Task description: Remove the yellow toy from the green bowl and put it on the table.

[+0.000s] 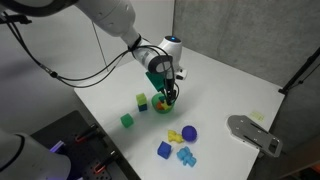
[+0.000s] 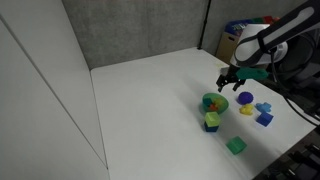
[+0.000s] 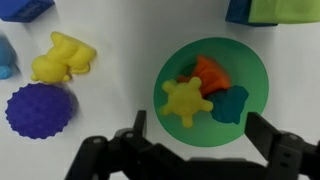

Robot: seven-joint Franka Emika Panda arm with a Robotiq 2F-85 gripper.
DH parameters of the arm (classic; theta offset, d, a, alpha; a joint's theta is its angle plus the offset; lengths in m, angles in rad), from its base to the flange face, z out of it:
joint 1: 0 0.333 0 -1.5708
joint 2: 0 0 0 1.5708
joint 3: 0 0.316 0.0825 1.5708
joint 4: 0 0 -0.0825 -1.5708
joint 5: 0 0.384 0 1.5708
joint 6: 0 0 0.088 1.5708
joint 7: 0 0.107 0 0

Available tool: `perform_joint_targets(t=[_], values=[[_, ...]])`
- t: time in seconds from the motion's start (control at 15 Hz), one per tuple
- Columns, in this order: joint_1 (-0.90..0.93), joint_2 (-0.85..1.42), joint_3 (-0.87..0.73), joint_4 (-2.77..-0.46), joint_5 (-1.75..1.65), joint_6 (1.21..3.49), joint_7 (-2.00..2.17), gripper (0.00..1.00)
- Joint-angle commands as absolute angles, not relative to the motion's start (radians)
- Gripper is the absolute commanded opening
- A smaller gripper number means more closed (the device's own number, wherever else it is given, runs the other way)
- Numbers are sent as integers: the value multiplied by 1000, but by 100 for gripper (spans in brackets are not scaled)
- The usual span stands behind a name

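Observation:
My gripper shifts over the yellow toy [image 3: 186, 101], uncovered in the bowl beyond my open fingers, next, then lowers them astride the toy's knobbed body.
The green bowl [image 3: 212, 90] sits on the white table [image 1: 225, 85] and shows in both exterior views [image 1: 165, 104] [image 2: 214, 102]. In it lie the yellow toy [image 3: 186, 101], chunky with knobs, an orange piece [image 3: 208, 72] and a teal piece [image 3: 232, 103]. My gripper [image 3: 200, 135] is open and empty. It hovers just above the bowl, its two fingers spread wide on either side of the bowl's near edge. In the exterior views the gripper [image 1: 168, 90] [image 2: 232, 82] hangs over the bowl.
A flatter yellow piece [image 3: 62, 58] and a purple spiky ball [image 3: 40, 108] lie beside the bowl. A cube with a yellow top [image 1: 142, 100], a green cube [image 1: 127, 120] and blue blocks [image 1: 164, 149] stand nearby. A grey object [image 1: 255, 133] lies near the table's edge.

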State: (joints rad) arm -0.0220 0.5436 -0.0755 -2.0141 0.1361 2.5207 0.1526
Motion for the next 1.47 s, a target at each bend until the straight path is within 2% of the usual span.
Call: perform_joint_targets(t=[0.0,0.93,1.0,1.07,1.4], values=[[-15,629,-78,-1961,124,2577,191,100],[11,768,-69,-1869,114,2644,168,100],[13,772,-70,-1866,113,2643,168,92],[16,775,-72,-1863,111,2642,169,74],[15,775,-79,-1854,107,2636,173,33]])
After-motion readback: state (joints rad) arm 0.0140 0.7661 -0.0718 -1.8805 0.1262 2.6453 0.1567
